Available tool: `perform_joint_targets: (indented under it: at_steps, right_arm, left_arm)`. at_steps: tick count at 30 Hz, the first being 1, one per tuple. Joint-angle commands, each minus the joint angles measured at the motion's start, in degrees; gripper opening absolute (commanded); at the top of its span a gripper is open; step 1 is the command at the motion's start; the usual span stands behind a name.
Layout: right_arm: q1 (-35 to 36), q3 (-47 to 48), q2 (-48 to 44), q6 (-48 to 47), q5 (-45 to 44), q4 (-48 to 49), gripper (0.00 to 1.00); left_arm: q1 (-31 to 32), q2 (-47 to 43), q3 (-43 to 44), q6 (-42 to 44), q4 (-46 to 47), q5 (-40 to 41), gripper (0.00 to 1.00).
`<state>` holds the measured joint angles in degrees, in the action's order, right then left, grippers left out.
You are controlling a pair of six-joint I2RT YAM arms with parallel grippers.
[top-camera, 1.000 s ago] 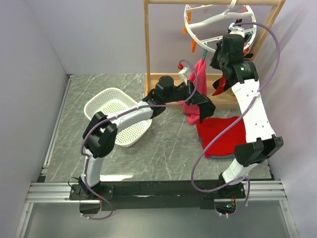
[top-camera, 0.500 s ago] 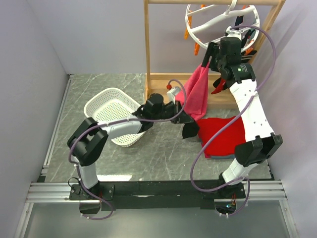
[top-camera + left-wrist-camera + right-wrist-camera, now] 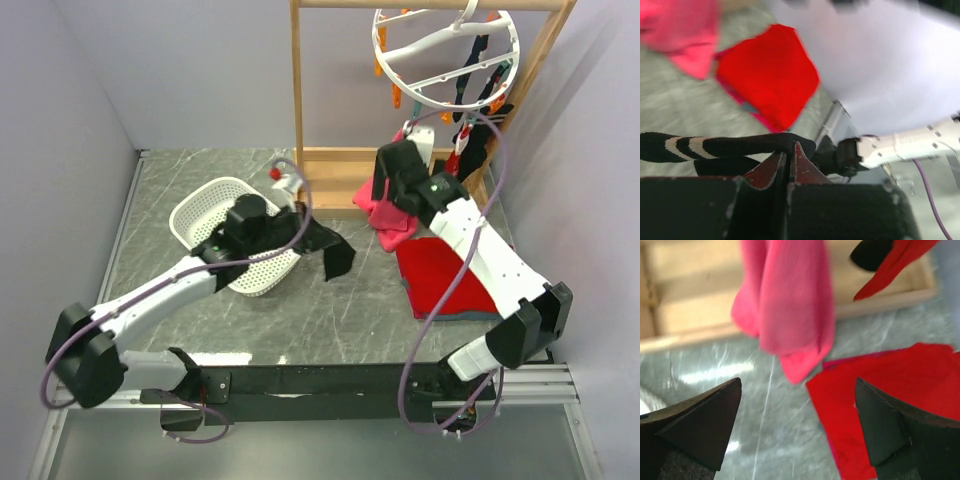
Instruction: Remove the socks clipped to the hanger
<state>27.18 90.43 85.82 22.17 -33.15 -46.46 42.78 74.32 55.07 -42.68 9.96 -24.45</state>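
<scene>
I need to swing my left gripper to the left in the top view next and lower it to free the black sock, because the mesh basket lies below on that side.
My left gripper (image 3: 308, 236) is shut on a black sock (image 3: 335, 255) with tan stripes, hanging over the floor just right of the basket. In the left wrist view the sock (image 3: 715, 147) drapes leftward out of the pinched jaws of the left gripper (image 3: 790, 150). The white ring hanger (image 3: 445, 50) hangs on the wooden rack at the top right, with dark socks (image 3: 472, 145) clipped under it. My right gripper (image 3: 385, 190) is open and empty below the hanger, over the pink towel (image 3: 395, 225). Its fingers (image 3: 705, 425) stand wide around bare floor in the right gripper's (image 3: 797, 415) own view.
A white mesh basket (image 3: 200, 205) sits left of centre under my left arm. The wooden rack frame (image 3: 298, 100) stands at the back. A folded red cloth (image 3: 450, 275) lies on the marble floor, right of the pink towel (image 3: 790, 305). Walls close in on both sides.
My left arm has swung left toward the basket, carrying the black sock. My right gripper has come down from the hanger and opened wide. The pink towel still hangs at about the same height.
</scene>
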Motion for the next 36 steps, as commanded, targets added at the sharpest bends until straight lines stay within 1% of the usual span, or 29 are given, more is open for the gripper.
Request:
perform_joint_targets:
  at_steps: [1,2,3,4,5,6,7,8,9,10,12,13,17,18,20,21,22,23,25,26,28,29,31,32,34,35,36]
  right_arm:
    - [2.26,-10.32,-8.97,4.19,-0.97,1.88,1.0]
    - [2.61,-12.54,-10.66,4.45,0.78,3.38,1.0]
    - [2.7,-14.65,-12.41,4.98,5.5,5.57,1.0]
    - [2.88,-18.93,-15.74,5.33,7.9,6.89,1.0]
    - [3.05,-21.33,-17.6,5.07,11.31,8.56,1.0]
    - [3.32,-23.7,-19.27,4.55,17.27,12.06,1.0]
    - [3.49,-27.81,-22.25,4.02,19.85,13.74,1.0]
    - [3.93,-29.77,-23.58,4.19,21.53,15.33,1.0]
    - [4.11,-31.44,-24.64,4.37,23.02,17.69,1.0]
    - [4.11,-33.37,-25.78,4.72,25.91,18.41,1.0]
    - [4.28,-33.92,-25.97,4.63,27.6,18.16,1.0]
    - [4.37,-33.66,-25.71,4.63,27.87,17.81,1.0]
    - [4.55,-33.65,-26.23,3.41,27.43,16.75,1.0]
    - [4.55,-33.83,-26.49,3.14,27.35,16.66,1.0]
    - [4.55,-34.36,-27.9,2.18,27.0,16.57,1.0]
    - [4.55,-34.45,-28.34,2.0,26.99,16.4,1.0]
    - [4.55,-34.79,-29.21,1.3,27.08,16.4,1.0]
    - [4.55,-34.97,-29.65,1.03,26.99,16.49,1.0]
    - [4.55,-35.15,-30.62,0.68,26.82,16.4,1.0]
    - [4.55,-35.15,-30.97,0.68,27.08,16.57,1.0]
    - [4.55,-35.24,-31.77,0.68,29.97,17.01,1.0]
    - [4.55,-35.5,-32.03,0.68,31.2,17.88,1.0]
    - [4.55,-36.2,-32.91,0.59,34.71,18.85,1.0]
    - [4.55,-36.38,-33.17,0.59,35.42,19.29,1.0]
    - [4.64,-37.08,-33.79,0.68,37.01,19.74,1.0]
    - [4.55,-37.34,-33.96,0.68,37.36,20.0,1.0]
    - [4.55,-37.52,-34.23,0.76,37.71,20.09,1.0]
  left_arm:
    - [-6.3,-8.04,-1.81,-0.21,-8.01,4.49,0.01]
    - [-7.35,-9.36,-1.28,-0.21,-11.94,7.54,0.01]
    - [-9.45,-11.29,-0.76,0.22,-13.8,8.96,0.02]
    - [-10.52,-12.0,-0.14,1.36,-15.56,10.54,0.02]
    - [-11.75,-12.97,1.26,1.89,-19.67,14.21,0.02]
    - [-14.46,-13.24,2.05,2.24,-21.45,15.73,0.02]
    - [-16.22,-13.5,2.67,2.42,-23.12,17.05,0.01]
    - [-17.98,-14.03,3.28,2.25,-24.36,17.67,0.01]
    - [-21.65,-14.29,3.38,1.9,-24.37,17.24,0.02]
    - [-23.26,-14.47,3.47,1.11,-24.11,16.72,0.04]
    - [-27.47,-13.77,3.9,0.67,-23.67,15.04,0.04]
    - [-28.8,-13.25,4.6,0.32,-24.1,15.3,0.06]
    - [-35.3,-9.82,6.54,-0.65,-27.26,17.68,0.02]
    - [-38.45,-9.38,6.63,-0.74,-27.44,18.2,0.01]
    - [-41.71,-8.94,6.55,-2.14,-26.92,18.12,0.01]
    - [-42.69,-8.85,6.19,-2.5,-25.35,17.68,0.02]
    - [-42.7,-8.58,5.32,-2.67,-21.77,16.81,0.04]
    - [-42.7,-7.19,5.14,-2.85,-20.17,16.28,0.04]
    - [-42.7,-4.38,6.27,-3.81,-18.58,13.57,0.04]
    - [-42.7,-0.8,7.06,-4.43,-18.66,12.5,0.03]
    - [-42.7,3.09,9.17,-4.79,-18.05,8.3,0.01]
    - [-42.7,6.59,9.61,-4.7,-17.78,7.23,0.01]
    - [-42.7,9.42,9.27,-4.7,-16.2,6.43,0.01]
    - [-44.0,11.87,9.09,-5.05,-14.89,6.17,0.01]
    - [-44.1,13.82,8.05,-6.62,-12.17,4.59,0.02]
    - [-44.02,15.83,7.6,-7.07,-7.98,3.02,0.03]
    - [-44.02,16.98,7.51,-6.46,-7.5,3.35,0.05]
